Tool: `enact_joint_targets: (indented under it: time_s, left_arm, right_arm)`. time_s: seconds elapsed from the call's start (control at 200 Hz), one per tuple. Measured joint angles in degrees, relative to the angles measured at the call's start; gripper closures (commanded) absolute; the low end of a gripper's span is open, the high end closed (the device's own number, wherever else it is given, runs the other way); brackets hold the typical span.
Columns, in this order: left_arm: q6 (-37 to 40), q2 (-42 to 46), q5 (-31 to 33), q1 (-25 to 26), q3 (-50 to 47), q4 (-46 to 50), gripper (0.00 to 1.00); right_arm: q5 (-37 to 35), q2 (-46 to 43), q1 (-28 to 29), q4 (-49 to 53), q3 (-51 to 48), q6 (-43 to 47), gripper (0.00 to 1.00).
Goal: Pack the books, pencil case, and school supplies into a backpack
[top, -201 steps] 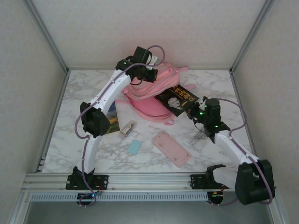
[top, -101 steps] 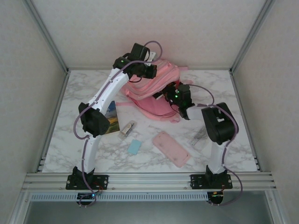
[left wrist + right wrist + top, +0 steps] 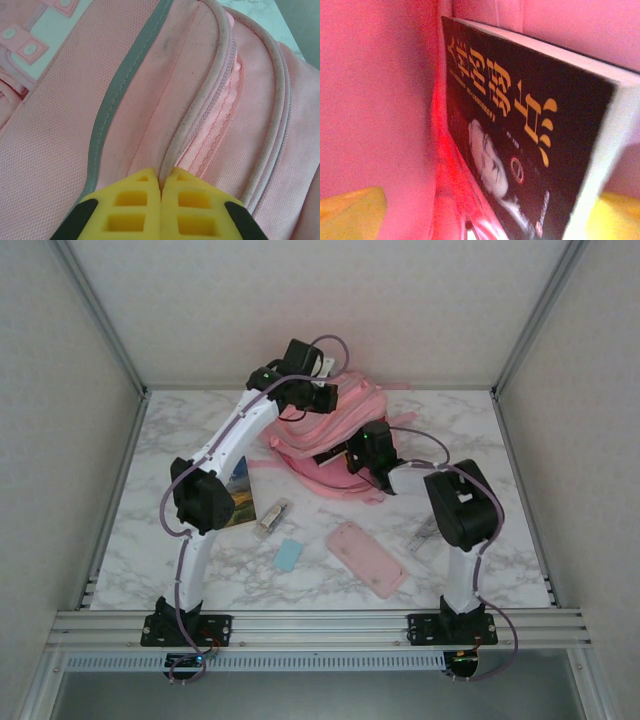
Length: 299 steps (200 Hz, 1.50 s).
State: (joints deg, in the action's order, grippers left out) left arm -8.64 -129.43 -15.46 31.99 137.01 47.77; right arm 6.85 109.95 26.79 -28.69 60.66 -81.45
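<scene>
The black book already stands inside the backpack. I need to lower my left gripper with the rim of the opening next, then open its fingers to let go of the piping (image 3: 200,115).
The pink backpack (image 3: 312,468) lies at the back middle of the table. My left gripper (image 3: 322,398) is shut on the piping (image 3: 200,115) of its opening rim, fingers (image 3: 135,200) pinched together. My right gripper (image 3: 352,452) reaches into the opening, its yellow fingers (image 3: 350,215) wide apart. The black book with yellow characters (image 3: 520,140) stands inside against the pink lining (image 3: 375,90), leaning near the right finger. The landscape book (image 3: 238,495) lies left, partly under my left arm. The pink pencil case (image 3: 366,558), light-blue block (image 3: 288,555), silvery stubby item (image 3: 272,517) and transparent strip (image 3: 425,537) lie in front.
White walls and aluminium posts enclose the marble table (image 3: 180,430). Both arm bases sit on the front rail (image 3: 320,625). The right arm's elbow (image 3: 462,505) stands over the table's right half beside the strip.
My right arm swung from the front right up to the backpack and carried the black book into the opening. The left gripper kept its hold on the rim, shifting only slightly.
</scene>
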Motion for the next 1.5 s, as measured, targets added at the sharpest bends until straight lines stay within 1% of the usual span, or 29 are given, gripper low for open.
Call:
enact_joint_targets:
  time_s: [0.125, 0.22, 0.34, 0.46, 0.48, 0.506, 0.511, 0.526, 0.541, 0.581, 0.616, 0.666, 0.676, 0.686, 0.716, 0.741, 0.751, 0.771, 0.836, 0.871, 0.966, 1.136, 1.276, 1.311, 1.386, 1.497]
  left_arm:
    - [-0.2, 0.0, -0.2, 0.0, -1.1, -0.8, 1.0]
    - [-0.4, 0.0, -0.4, 0.0, -1.8, -1.5, 1.0]
    - [-0.5, 0.1, -0.4, 0.0, -3.6, -2.5, 1.0]
    - [-0.9, 1.0, -0.6, 0.0, -7.0, -3.9, 1.0]
    - [-1.0, 1.1, -0.6, 0.0, -7.6, -4.3, 0.95]
    - [-1.3, 1.4, -0.7, 0.0, -8.6, -4.9, 0.86]
    - [-1.4, 1.6, -0.7, 0.0, -8.9, -5.1, 0.84]
    - [-1.6, 1.7, -0.7, 0.0, -9.5, -5.4, 0.73]
    - [-1.7, 1.9, -0.8, 0.0, -10.1, -5.7, 0.65]
    - [-2.5, 2.4, -0.8, 0.1, -11.7, -6.6, 0.49]
    - [-3.4, 3.1, -0.8, 0.0, -13.4, -7.3, 0.4]
    - [-4.6, 4.3, -0.7, -0.1, -16.4, -8.6, 0.32]
    - [-5.0, 4.8, -0.7, -0.2, -17.3, -9.0, 0.29]
    - [-5.4, 5.1, -0.6, -0.2, -18.3, -9.4, 0.25]
    - [-6.3, 6.5, -0.3, -0.4, -21.0, -10.6, 0.19]
    - [-6.6, 7.8, -0.1, -0.7, -23.4, -11.4, 0.17]
    - [-7.1, 8.3, 0.0, -0.7, -24.2, -11.8, 0.14]
    - [-7.6, 9.7, 0.4, -1.0, -26.6, -12.7, 0.11]
    - [-9.6, 14.5, 1.7, -1.9, -34.0, -15.2, 0.09]
    - [-10.5, 17.6, 2.5, -2.6, -38.1, -16.6, 0.05]
    - [-12.9, 25.9, 4.3, -5.3, -47.6, -19.5, 0.05]
    - [-15.7, 38.5, 7.1, -13.3, -61.5, -22.5, 0.03]
    - [-17.9, 44.7, 8.8, -20.0, -72.9, -22.8, 0.02]
    - [-18.5, 46.0, 9.2, -21.5, -75.9, -23.0, 0.0]
    - [-19.9, 48.9, 10.5, -24.1, -82.1, -23.4, 0.0]
    - [-22.4, 53.2, 12.4, -27.0, -90.4, -25.2, 0.0]
  right_arm:
    - [0.1, -8.5, -0.7, 9.0, -3.7, 1.4, 0.01]
    - [0.4, -15.0, -1.9, 16.0, -6.7, 4.9, 0.01]
    - [-0.3, -23.8, -3.8, 27.1, -9.2, 12.4, 0.01]
    - [-1.6, -32.2, -4.1, 37.6, -9.3, 20.7, 0.01]
    - [-1.5, -33.3, -4.1, 38.9, -9.2, 22.4, 0.01]
    - [-1.3, -34.8, -4.1, 40.7, -9.1, 24.2, 0.01]
    - [-1.2, -34.9, -4.1, 40.9, -9.1, 24.5, 0.01]
    - [-1.1, -35.8, -4.0, 41.9, -8.9, 25.5, 0.01]
    - [-0.8, -36.4, -4.0, 42.6, -8.8, 26.7, 0.02]
    - [0.3, -37.7, -4.0, 44.3, -8.3, 29.5, 0.02]
    - [1.7, -38.3, -3.9, 45.3, -7.8, 31.5, 0.02]
    - [4.1, -38.5, -3.6, 46.3, -7.0, 34.3, 0.03]
    - [4.7, -38.4, -3.4, 46.4, -6.8, 34.9, 0.03]
    - [5.1, -38.4, -3.3, 46.5, -6.6, 35.4, 0.03]
    - [6.5, -38.1, -2.7, 46.8, -6.0, 36.9, 0.03]
    - [7.5, -37.8, -2.1, 47.0, -5.4, 37.9, 0.03]
    - [7.8, -37.6, -1.7, 47.2, -5.1, 38.3, 0.03]
    - [8.4, -37.3, -1.3, 47.4, -4.6, 39.0, 0.03]
    - [10.0, -35.4, 1.1, 47.4, -2.4, 41.4, 0.03]
    - [10.5, -34.1, 2.5, 47.2, -1.4, 42.2, 0.03]
    - [11.4, -29.8, 6.3, 45.5, 0.9, 43.8, 0.04]
    - [11.9, -18.3, 13.5, 41.0, 5.4, 44.7, 0.09]
    - [12.7, -7.9, 19.3, 38.5, 11.8, 45.2, 0.18]
    - [12.8, -5.5, 20.5, 38.0, 13.6, 45.4, 0.18]
    - [12.9, -0.9, 22.5, 36.5, 17.1, 45.2, 0.19]
    - [12.2, 4.2, 24.0, 35.1, 20.9, 44.5, 0.22]
